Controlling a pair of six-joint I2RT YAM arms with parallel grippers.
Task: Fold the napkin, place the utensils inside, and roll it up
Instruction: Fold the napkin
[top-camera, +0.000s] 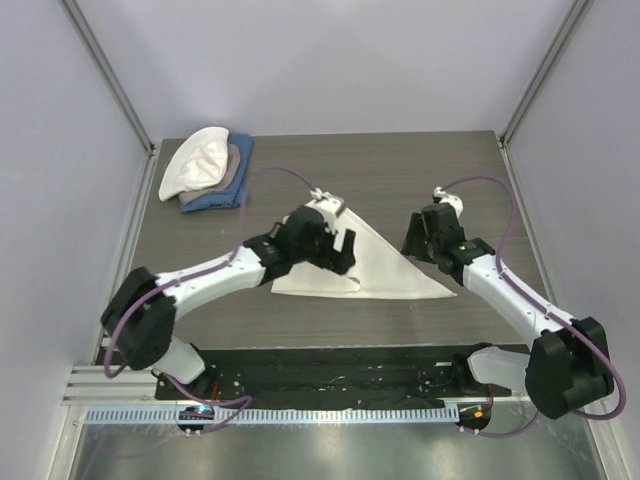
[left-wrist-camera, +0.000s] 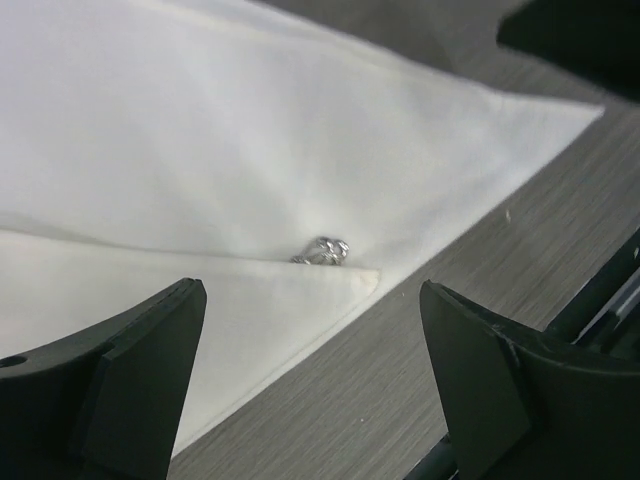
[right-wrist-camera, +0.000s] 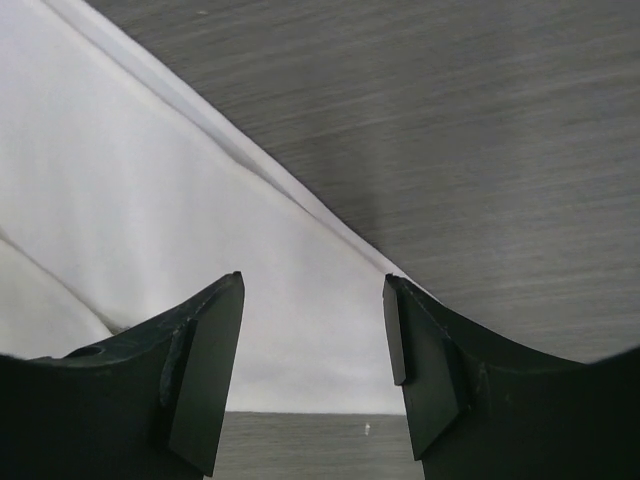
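My right gripper needs to go down, back and to the right in the top view next, onto the napkin's pointed tip (top-camera: 450, 294). The napkin's tip is below, nearer my base.
The cream napkin (top-camera: 390, 268) lies folded into a triangle in the middle of the table. In the left wrist view the napkin (left-wrist-camera: 250, 130) has a flap folded over, and only a shiny end of the fork (left-wrist-camera: 322, 250) peeks out from under it; the rest of the fork is hidden. My left gripper (top-camera: 343, 252) is open and empty above the napkin's left part, its jaws (left-wrist-camera: 310, 330) straddling the near edge. My right gripper (top-camera: 420, 247) is open and empty, its jaws (right-wrist-camera: 315, 300) over the napkin (right-wrist-camera: 150, 200) near the right corner.
A stack of white, tan and blue cloths (top-camera: 208, 168) sits at the back left corner. The dark wood table (top-camera: 450, 170) is walled by grey panels and metal posts. A black strip (top-camera: 340, 375) runs along the near edge by the arm bases.
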